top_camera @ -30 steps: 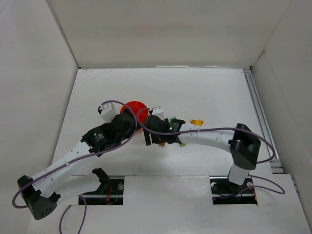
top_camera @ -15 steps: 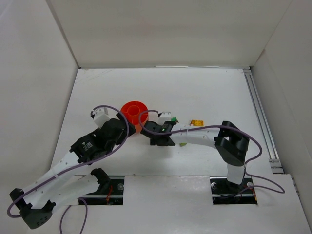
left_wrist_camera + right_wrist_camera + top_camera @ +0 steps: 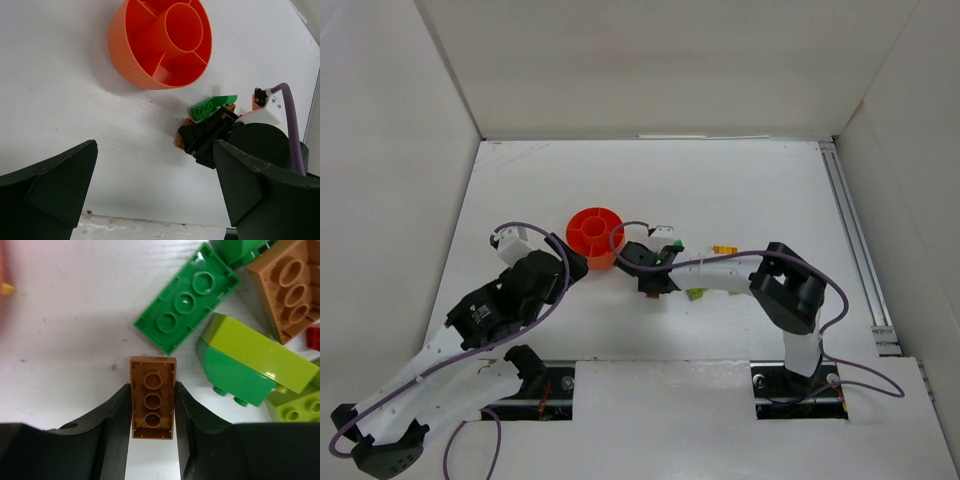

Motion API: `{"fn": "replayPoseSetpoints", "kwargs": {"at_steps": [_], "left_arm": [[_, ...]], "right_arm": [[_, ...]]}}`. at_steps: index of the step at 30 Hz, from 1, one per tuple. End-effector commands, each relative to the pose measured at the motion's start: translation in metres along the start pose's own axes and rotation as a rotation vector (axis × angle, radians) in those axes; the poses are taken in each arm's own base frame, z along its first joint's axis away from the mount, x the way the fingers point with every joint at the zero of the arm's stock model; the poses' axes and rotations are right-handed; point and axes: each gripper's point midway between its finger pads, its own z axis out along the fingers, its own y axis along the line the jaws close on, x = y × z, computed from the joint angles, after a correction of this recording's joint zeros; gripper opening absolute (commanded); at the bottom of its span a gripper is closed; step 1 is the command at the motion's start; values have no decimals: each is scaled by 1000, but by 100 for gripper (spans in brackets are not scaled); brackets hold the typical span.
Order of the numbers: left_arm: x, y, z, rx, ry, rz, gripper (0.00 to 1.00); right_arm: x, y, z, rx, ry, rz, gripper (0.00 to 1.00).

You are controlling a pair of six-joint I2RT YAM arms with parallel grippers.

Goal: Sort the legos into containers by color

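The bowl stands to the left of my right gripper in the top view, so the gripper should lift outward over the bowl's near section (image 3: 595,251) to release the brown brick.
The orange-red bowl (image 3: 595,236) (image 3: 160,45) stands left of centre, its compartments showing no bricks in the left wrist view. My right gripper (image 3: 152,410) (image 3: 653,280) is shut on a brown brick (image 3: 152,397) lying underside up on the table, a finger pressed against each long side. Beside it lie a flat green brick (image 3: 186,297) (image 3: 212,106), a lime-and-green brick (image 3: 245,362), a larger brown brick (image 3: 287,290) and a lime brick (image 3: 295,407). My left gripper (image 3: 155,195) (image 3: 570,264) is open and holds nothing, pulled back near the bowl's near-left side.
An orange-yellow brick (image 3: 723,249) lies alone to the right of the pile, and a lime brick (image 3: 696,293) sits under the right forearm. A red piece (image 3: 314,337) shows at the frame edge. White walls enclose the table (image 3: 740,190) on three sides.
The left arm has drawn back down-left, uncovering the bowl. The right gripper has moved down and slightly right onto the pile and shut on the brown brick.
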Motion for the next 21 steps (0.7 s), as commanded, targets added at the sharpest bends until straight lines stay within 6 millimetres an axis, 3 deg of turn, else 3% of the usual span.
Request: {"fn": "replayPoseSetpoints", "kwargs": {"at_steps": [1, 3, 7, 9, 11, 12, 13, 16, 17, 21], "left_arm": [[-8, 1, -4, -1, -32, -9, 100], [-10, -1, -5, 6, -35, -14, 100], [-12, 6, -5, -8, -56, -20, 100], [-12, 12, -2, -35, -68, -36, 100], [-9, 14, 0, -42, -65, -31, 100], [-8, 16, 1, -55, -60, -42, 100], [-10, 13, 0, -48, -63, -47, 100], [-12, 11, -2, -41, -66, -52, 100], [-15, 12, -4, -36, -79, -59, 100], [-21, 15, -6, -40, -111, -82, 100]], "right_arm": [[-6, 11, 4, -9, -21, -11, 36], [-4, 10, 8, -1, -17, -26, 30], [-32, 18, -14, -62, -95, -51, 17], [-39, 20, -24, -101, -136, -88, 15], [-66, 37, -43, -211, -240, -129, 13], [-64, 41, -46, -249, -264, -170, 11], [-84, 57, -62, -330, -350, -200, 11], [-97, 74, -76, -403, -424, -261, 11], [-112, 82, -88, -432, -483, -279, 11], [-140, 102, -111, -508, -615, -287, 11]]}}
